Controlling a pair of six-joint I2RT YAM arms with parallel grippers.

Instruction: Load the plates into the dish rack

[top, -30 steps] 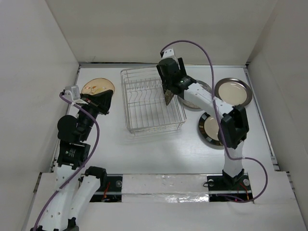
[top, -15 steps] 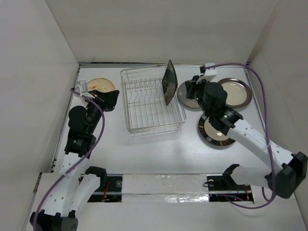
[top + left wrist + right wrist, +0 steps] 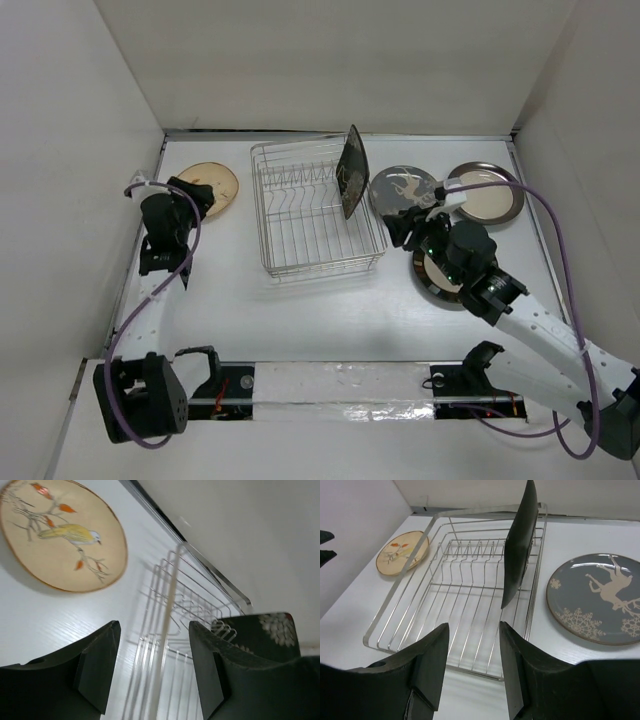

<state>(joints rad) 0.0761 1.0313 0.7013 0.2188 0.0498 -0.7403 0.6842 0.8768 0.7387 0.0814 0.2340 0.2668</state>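
Note:
The tan plate's near rim [image 3: 26, 570] lies clear of the rack [image 3: 167, 610]. My left gripper will next move down and to the left in the wrist view, onto it.
The dish rack [image 3: 322, 270] stands mid-table with the dark floral plate [image 3: 350, 172] upright on edge at its right side. Left of the rack the tan plate [image 3: 210, 182] lies flat. My left gripper [image 3: 198, 196] hovers open at that plate's near edge, holding nothing. In the left wrist view the tan bird plate [image 3: 60, 535] is ahead to the left and the rack [image 3: 167, 610] lies between my open left gripper's [image 3: 155, 670] fingers. My right gripper [image 3: 402, 227] is open and empty, right of the rack. It faces the rack [image 3: 399, 580] and the dark plate [image 3: 520, 540].
Right of the rack lie a grey plate with a white motif [image 3: 403, 187], a grey-rimmed cream plate [image 3: 487, 192], and a black-rimmed cream plate [image 3: 432, 275] partly under my right arm. White walls enclose the table on three sides.
My right arm has drawn back from the rack to the right, leaving the dark plate standing in it. My left arm has swung toward the left wall and its jaws have opened.

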